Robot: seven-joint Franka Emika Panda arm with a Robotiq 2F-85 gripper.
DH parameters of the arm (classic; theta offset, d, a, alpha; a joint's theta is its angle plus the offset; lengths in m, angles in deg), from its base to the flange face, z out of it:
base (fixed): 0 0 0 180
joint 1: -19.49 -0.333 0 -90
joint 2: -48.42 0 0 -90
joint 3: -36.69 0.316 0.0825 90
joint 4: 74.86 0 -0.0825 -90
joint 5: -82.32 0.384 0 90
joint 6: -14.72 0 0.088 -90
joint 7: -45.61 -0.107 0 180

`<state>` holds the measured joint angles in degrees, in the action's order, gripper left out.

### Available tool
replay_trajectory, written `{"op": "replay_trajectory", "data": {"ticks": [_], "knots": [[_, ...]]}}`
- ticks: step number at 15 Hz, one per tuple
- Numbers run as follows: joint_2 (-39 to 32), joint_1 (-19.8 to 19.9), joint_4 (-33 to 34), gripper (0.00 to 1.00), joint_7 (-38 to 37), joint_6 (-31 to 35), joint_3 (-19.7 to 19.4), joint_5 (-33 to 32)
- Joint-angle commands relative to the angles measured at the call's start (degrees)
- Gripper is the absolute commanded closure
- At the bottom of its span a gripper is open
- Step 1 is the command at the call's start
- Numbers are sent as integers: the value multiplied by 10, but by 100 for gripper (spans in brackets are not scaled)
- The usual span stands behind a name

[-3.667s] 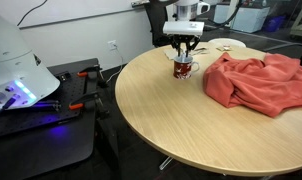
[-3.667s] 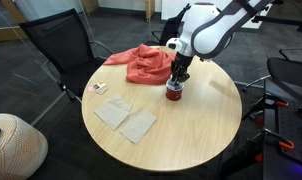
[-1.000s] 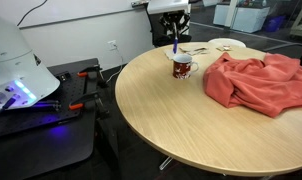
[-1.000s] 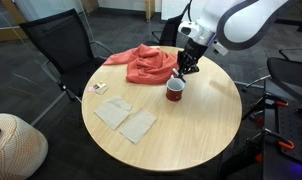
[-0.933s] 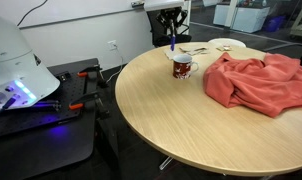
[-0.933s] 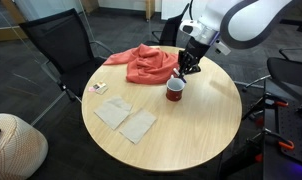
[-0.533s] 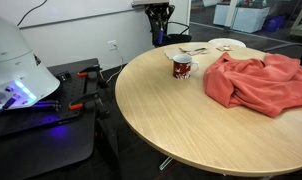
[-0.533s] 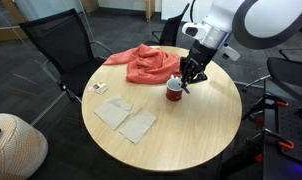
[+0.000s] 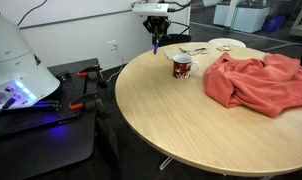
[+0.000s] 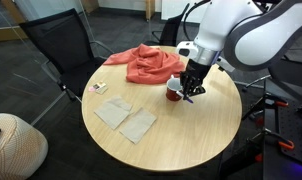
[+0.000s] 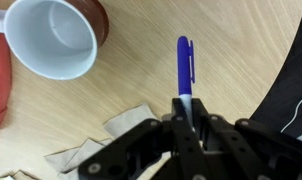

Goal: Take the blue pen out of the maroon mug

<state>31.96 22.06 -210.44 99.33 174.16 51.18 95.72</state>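
Note:
The blue pen already hangs clear of the maroon mug (image 11: 53, 36), so the robot's gripper will next go down toward the bare wood (image 11: 163, 72) beside the mug and let go of the pen there.
My gripper (image 11: 183, 118) is shut on the blue pen (image 11: 183, 68) and holds it in the air, clear of the mug. The pen also shows in both exterior views (image 9: 156, 45) (image 10: 190, 95), hanging below the fingers. The maroon mug (image 11: 53, 36) stands upright on the round wooden table (image 9: 201, 115), empty, with a white inside. It shows in both exterior views (image 9: 182, 66) (image 10: 175, 90). In the wrist view the mug lies at the upper left, well apart from the pen.
A salmon-red cloth (image 9: 259, 80) lies bunched on the table beside the mug, also seen in an exterior view (image 10: 146, 62). Paper napkins (image 10: 126, 118) and a small card (image 10: 97, 88) lie on the table. Black chairs (image 10: 56, 45) stand around it.
The gripper lifted the blue pen out of the mug and carried it sideways away from the mug. The mug stayed in place.

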Motion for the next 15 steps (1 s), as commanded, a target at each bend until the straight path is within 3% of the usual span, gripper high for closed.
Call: {"op": "replay_trajectory", "data": {"ticks": [1, 15], "knots": [[-64, -25, 46, 97, -55, 15, -16, -54], [-222, -79, 172, 97, -213, 5, -59, -244]]}}
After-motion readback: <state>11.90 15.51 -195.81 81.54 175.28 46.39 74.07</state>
